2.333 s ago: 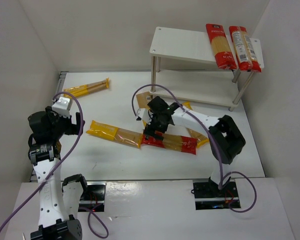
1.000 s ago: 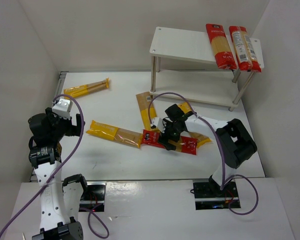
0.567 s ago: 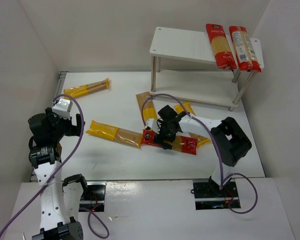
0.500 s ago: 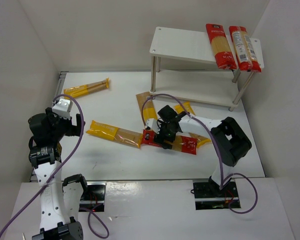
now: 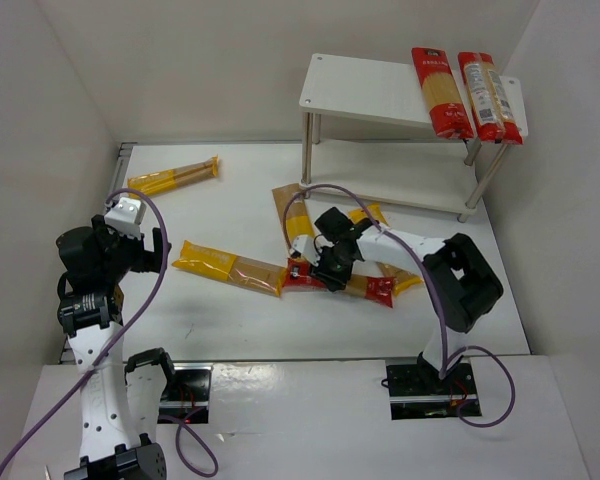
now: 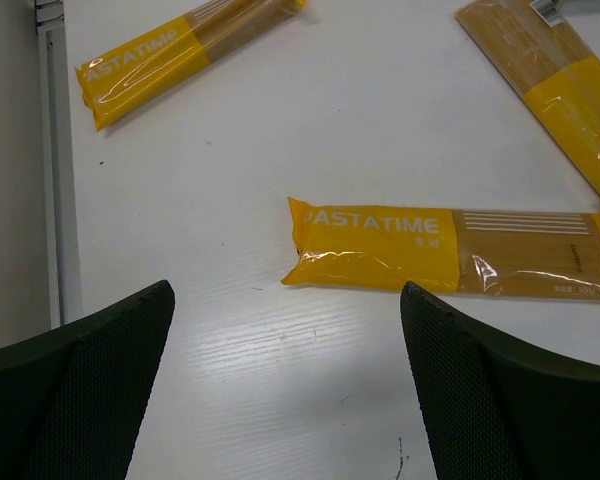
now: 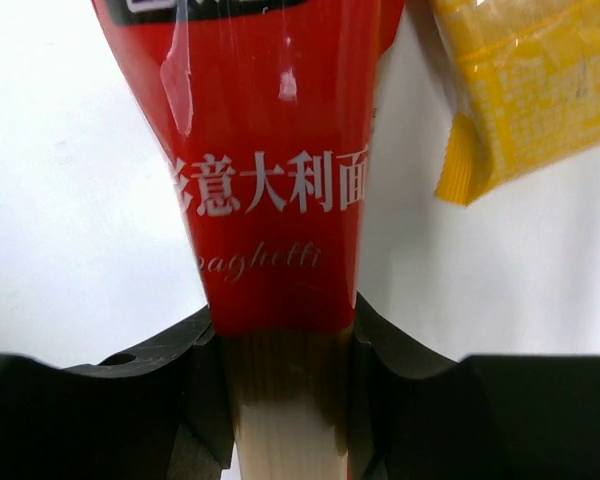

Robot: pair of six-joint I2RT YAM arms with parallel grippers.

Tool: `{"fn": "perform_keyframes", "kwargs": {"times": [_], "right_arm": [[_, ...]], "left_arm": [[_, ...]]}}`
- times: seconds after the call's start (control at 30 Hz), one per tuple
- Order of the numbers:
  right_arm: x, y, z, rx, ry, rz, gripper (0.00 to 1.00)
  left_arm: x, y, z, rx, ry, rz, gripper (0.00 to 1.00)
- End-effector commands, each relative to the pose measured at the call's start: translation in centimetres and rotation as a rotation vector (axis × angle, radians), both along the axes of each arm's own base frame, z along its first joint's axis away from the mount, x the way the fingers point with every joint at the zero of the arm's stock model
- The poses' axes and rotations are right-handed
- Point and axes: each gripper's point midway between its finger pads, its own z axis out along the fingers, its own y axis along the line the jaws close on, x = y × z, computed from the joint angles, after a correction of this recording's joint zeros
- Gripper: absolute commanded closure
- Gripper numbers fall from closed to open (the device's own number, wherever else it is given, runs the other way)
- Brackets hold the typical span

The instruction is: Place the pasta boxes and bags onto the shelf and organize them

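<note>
My right gripper next needs to rise outward over the shelf's top board, turn the spaghetti pack [image 5: 368, 288] alongside the red packs, lower and release it, because the board is bare there.
A red spaghetti pack [image 5: 368, 288] [image 7: 270, 150] lies on the table in front of the shelf. My right gripper [image 5: 326, 272] [image 7: 285, 370] is shut on it, a finger pressed against each long side near its middle. The white two-tier shelf [image 5: 365, 88] stands at the back right, with two red packs [image 5: 442, 92] [image 5: 488, 95] on its top board's right end. A yellow pack [image 5: 230, 266] [image 6: 450, 250] lies mid-table; my left gripper [image 5: 152, 250] [image 6: 285, 400] hovers open short of it, holding nothing.
Another yellow pack [image 5: 173, 177] [image 6: 180, 60] lies at the back left by the table's edge rail. A further yellow one [image 5: 293, 222] [image 6: 550, 80] lies by the shelf's front-left leg, and one [image 5: 404, 279] [image 7: 525, 90] lies partly under the right arm. White walls enclose the table.
My right gripper has moved slightly right along the red pack and closed from wide open onto it. The left arm has not moved.
</note>
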Motion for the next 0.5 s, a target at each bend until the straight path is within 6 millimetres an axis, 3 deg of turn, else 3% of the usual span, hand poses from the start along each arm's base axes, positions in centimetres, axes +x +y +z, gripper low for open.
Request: {"fn": "perform_keyframes", "kwargs": {"times": [0.0,0.13,0.23,0.47], "right_arm": [[-0.1,1.9,6.2,0.122,-0.004,-0.047,1.00],[2.9,4.8,16.8,0.316,-0.142,-0.151,1.00],[4.1,5.6,21.5,0.377,-0.219,-0.187,1.00],[5.9,5.4,24.8,0.383,-0.290,-0.260,1.00]], "left_arm": [[0.2,-0.3,1.0,0.011,-0.046,-0.025,0.01],[0.2,-0.3,1.0,0.011,-0.046,-0.025,0.01],[0.2,-0.3,1.0,0.011,-0.046,-0.025,0.01],[0.3,-0.3,0.5,-0.001,-0.016,-0.025,0.01]]}}
